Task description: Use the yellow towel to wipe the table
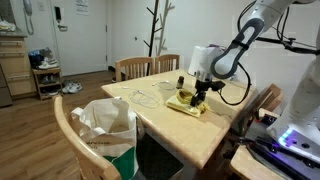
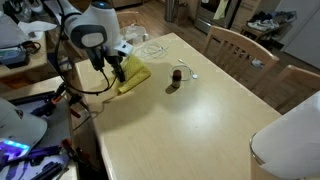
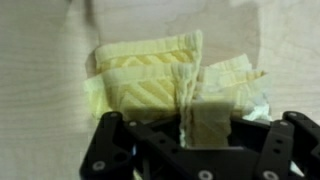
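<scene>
The robot's gripper slides sideways to the robot's right along the table next with the held towel (image 3: 170, 75), wiping the bare tabletop on that side, and then needs to release the fold of the towel there.
The yellow towel (image 3: 170, 75) lies crumpled on the light wooden table (image 2: 200, 120), near the edge closest to the robot base. It also shows in both exterior views (image 1: 188, 103) (image 2: 132, 75). My gripper (image 3: 196, 118) comes down onto it from above and is shut on a raised fold of the towel. In both exterior views the gripper (image 1: 202, 92) (image 2: 120, 68) sits right on top of the towel.
A small dark bottle (image 2: 177, 76) stands on the table near the towel, with a small white disc (image 2: 195, 75) beside it. A white cable (image 2: 150, 46) lies coiled behind. A white bag (image 1: 105, 125) sits on a wooden chair (image 1: 75, 140). More chairs (image 2: 240, 45) stand around the table.
</scene>
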You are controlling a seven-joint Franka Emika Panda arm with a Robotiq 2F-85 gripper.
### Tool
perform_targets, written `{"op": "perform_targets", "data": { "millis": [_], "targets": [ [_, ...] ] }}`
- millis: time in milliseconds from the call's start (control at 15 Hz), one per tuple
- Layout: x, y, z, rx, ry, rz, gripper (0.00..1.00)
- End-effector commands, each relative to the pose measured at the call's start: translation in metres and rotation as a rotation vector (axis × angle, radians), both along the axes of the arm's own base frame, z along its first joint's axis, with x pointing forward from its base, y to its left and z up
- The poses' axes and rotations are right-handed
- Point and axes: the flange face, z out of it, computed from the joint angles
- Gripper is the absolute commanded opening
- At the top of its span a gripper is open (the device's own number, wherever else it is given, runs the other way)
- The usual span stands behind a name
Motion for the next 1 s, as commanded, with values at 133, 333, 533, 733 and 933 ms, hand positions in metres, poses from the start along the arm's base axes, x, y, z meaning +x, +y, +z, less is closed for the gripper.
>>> {"op": "perform_targets", "data": {
  "millis": [133,333,533,733,933],
  "targets": [
    [0.037,-0.040,-0.029,-0.045,0.063,-0.019,0.09],
    [0.056,-0.062,-0.045,-0.063,0.091,-0.080,0.09],
    [0.071,-0.106,-0.040,-0.102,0.084,-0.189,0.09],
    [0.069,-0.175,-0.037,-0.132,0.079,-0.349,0.09],
    [0.055,-0.237,-0.041,-0.142,0.102,-0.498,0.09]
  ]
}}
